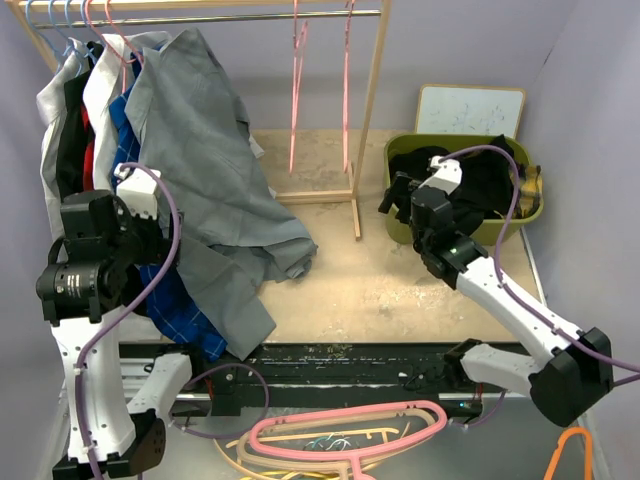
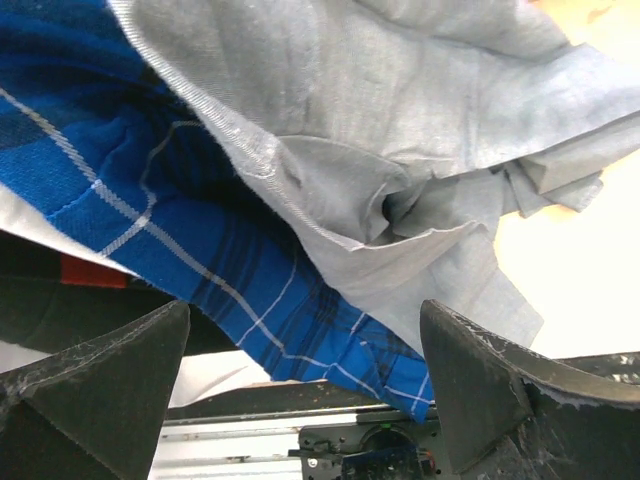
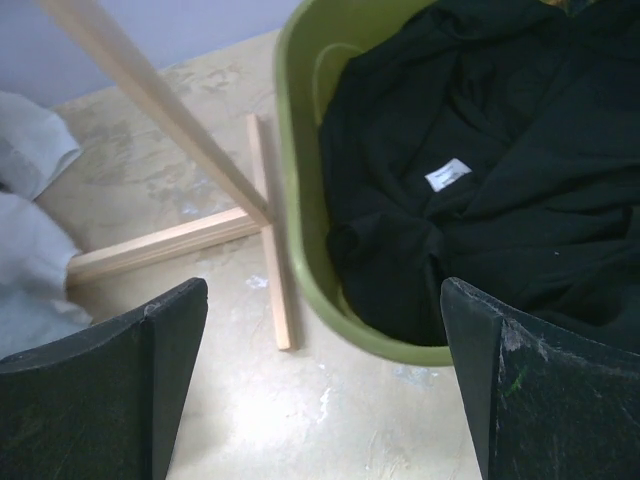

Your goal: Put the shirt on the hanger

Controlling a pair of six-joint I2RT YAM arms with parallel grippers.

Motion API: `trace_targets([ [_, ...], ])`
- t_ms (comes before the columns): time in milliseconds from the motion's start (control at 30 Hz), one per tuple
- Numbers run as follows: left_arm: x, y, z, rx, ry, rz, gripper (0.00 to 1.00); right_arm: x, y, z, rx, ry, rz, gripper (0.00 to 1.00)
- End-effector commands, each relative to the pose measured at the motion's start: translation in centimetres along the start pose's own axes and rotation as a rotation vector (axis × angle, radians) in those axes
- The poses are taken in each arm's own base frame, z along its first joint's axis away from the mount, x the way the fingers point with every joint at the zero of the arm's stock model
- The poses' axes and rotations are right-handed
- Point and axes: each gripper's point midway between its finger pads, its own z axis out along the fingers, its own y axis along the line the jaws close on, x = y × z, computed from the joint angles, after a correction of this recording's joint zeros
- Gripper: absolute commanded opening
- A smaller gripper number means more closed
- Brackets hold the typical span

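Note:
The robot's right gripper is to move over the shirt next and then go down to the fold point(image 3: 443, 208) beside the label.
The black shirt point(image 1: 487, 185) lies crumpled in a green bin point(image 1: 408, 140) at the right; the right wrist view shows its white label and dark folds point(image 3: 480, 180). A thin pink hanger point(image 1: 298, 95) hangs from the wooden rail at the back, with a second one point(image 1: 347, 95) beside it. My right gripper point(image 1: 398, 197) hovers open over the bin's left rim point(image 3: 300, 200), nothing between its fingers point(image 3: 325, 290). At the left, my open left gripper point(image 1: 140, 232) is raised beside the hanging clothes and holds nothing point(image 2: 305, 312).
A large grey shirt point(image 1: 200, 150) and blue plaid cloth point(image 2: 150, 200) drape from the rack's left end. The rack's wooden post and foot point(image 1: 357, 205) stand beside the bin. A thick pink hanger point(image 1: 350, 430) and an orange one point(image 1: 570, 455) lie near the bases.

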Motion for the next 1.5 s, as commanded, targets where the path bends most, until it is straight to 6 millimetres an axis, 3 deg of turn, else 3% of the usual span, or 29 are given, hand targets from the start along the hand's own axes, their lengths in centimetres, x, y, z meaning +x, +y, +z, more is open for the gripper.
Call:
trace_targets([
  [0,-2.0,-1.9,-0.3,0.133,-0.085,0.001,0.99,-1.3,-1.4,1.9,0.080,-0.001,0.080,1.00],
  [100,-2.6,-2.5,0.0,0.192,-0.121,-0.027,0.99,-2.4,-2.8,2.8,0.123,0.016,0.088,1.00],
  [300,-3.9,-3.7,0.3,0.293,-0.153,-0.020,0.99,-7.5,-6.0,3.6,0.140,-0.069,0.223,1.00],
  [433,-3.7,-3.6,1.2,0.302,-0.134,-0.013,0.99,-8.2,-8.1,5.2,0.233,-0.002,0.254,1.00],
  [567,-2.5,-3.0,3.1,0.285,-0.050,-0.019,0.99,-6.3,-10.0,7.0,0.395,0.096,0.209,1.00],
  [867,-2.7,-4.0,3.2,0.362,-0.046,-0.011,0.99,-3.6,-13.2,9.8,0.540,0.129,0.179,1.00],
  [1000,-2.9,-4.2,3.2,0.380,-0.042,-0.010,0.99,-1.7,-13.0,11.8,0.505,0.195,0.182,1.00],
  [1300,-2.2,-4.7,3.3,0.400,-0.028,-0.012,0.99,2.7,-14.3,13.0,0.551,0.294,0.132,1.00],
  [1467,-1.8,-4.7,3.5,0.402,-0.017,-0.016,0.99,5.0,-13.9,14.5,0.528,0.344,0.140,0.99],
])
